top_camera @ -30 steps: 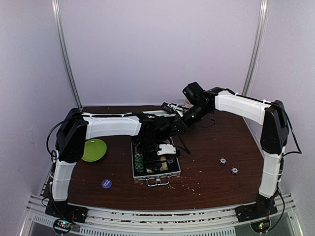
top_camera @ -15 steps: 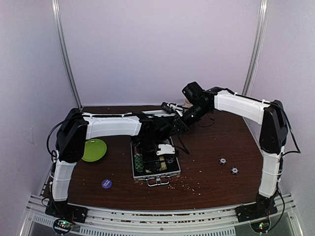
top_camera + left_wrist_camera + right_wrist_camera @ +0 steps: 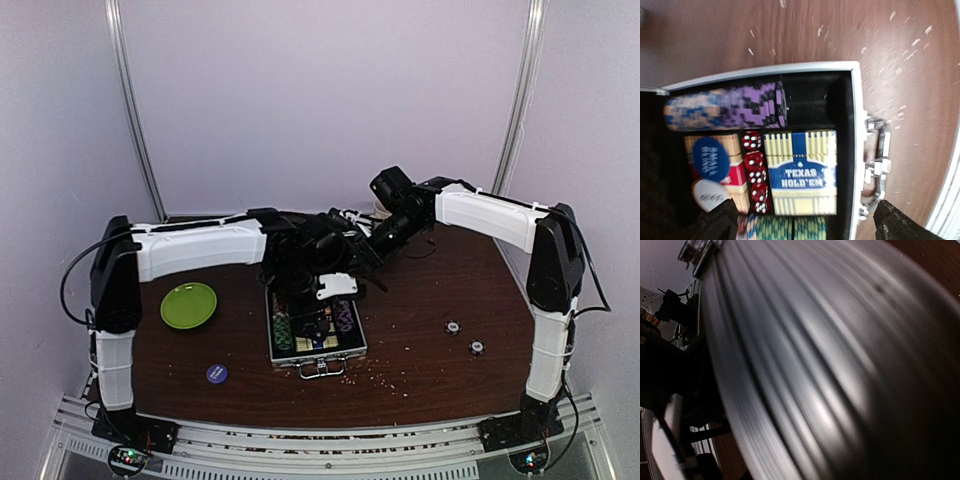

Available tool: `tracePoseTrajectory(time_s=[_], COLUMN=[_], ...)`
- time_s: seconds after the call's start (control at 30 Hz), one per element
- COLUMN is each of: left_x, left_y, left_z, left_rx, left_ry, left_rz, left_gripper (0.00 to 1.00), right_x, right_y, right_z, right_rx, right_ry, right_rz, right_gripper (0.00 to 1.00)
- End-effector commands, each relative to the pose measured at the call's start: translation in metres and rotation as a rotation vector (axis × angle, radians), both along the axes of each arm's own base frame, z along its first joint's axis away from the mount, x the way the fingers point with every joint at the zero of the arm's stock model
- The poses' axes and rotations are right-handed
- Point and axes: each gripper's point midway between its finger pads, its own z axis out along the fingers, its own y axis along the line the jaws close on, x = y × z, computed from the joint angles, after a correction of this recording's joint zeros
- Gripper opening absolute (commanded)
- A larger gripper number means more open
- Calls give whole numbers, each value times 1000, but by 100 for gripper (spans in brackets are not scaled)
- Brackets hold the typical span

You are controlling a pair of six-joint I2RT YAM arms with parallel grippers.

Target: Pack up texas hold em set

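Note:
My left gripper moves back and down onto the loose blue small blind button (image 3: 216,373) next, since the button lies below the gripper, to its left in the top view.
The silver briefcase (image 3: 352,347) lies open at the table's centre, handle (image 3: 322,370) toward the near edge. In the left wrist view its black lining (image 3: 805,102) holds a row of purple and blue chips (image 3: 725,107), a Texas Hold'em card box (image 3: 800,170), red dice (image 3: 755,170), a blue small blind button (image 3: 710,157), a white button (image 3: 710,195) and green chips (image 3: 785,230). My left gripper (image 3: 805,225) hovers open and empty over the case. My right gripper (image 3: 362,243) is at the raised lid (image 3: 805,365), whose blurred silver ribs fill its view and hide its fingers.
A green plate (image 3: 188,305) lies left of the case. A blue small blind button (image 3: 216,373) lies near the front left. Two small round pieces (image 3: 452,327) (image 3: 477,347) lie on the right. Crumbs are scattered in front of the case.
My left arm has swung its shoulder and elbow to the left and drawn its gripper up and back a little over the case. My right arm has hardly moved.

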Motion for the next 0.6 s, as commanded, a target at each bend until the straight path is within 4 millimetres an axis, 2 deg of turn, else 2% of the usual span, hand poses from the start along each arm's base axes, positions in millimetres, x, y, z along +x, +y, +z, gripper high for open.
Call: tracePoseTrajectory(time_s=[0.0,0.1,0.2,0.27,0.37,0.5,0.57], left_x=[-23,-24,-32,-40,-48,-54,-67], left_y=[8,23,40,50,72,135,163], left_z=[91,109,100,87,61,5,-13], left_rx=[-240,-403,-480,-482,-394,-66,80], left_ry=[-100,-186,-173,-111,-24,95,119], left_rz=[47,145,248,309,460,794,896], left_gripper=[98,98,98,98,88,72,71], right_x=[-18,-19,-19,-20,-20,-20,-21], right_y=[-8,-8,-8,-7,-7,-7,-7], right_z=[-55,-55,-55,-56,-55,-54,-53], right_rx=[-133,-131,-132,-133,-133,-134,-135], right_ry=[147,152,150,150,150,147,143], right_rz=[-8,-5,-4,-5,-8,-8,-6], right_gripper=[39,39,39,39,39,39,38])
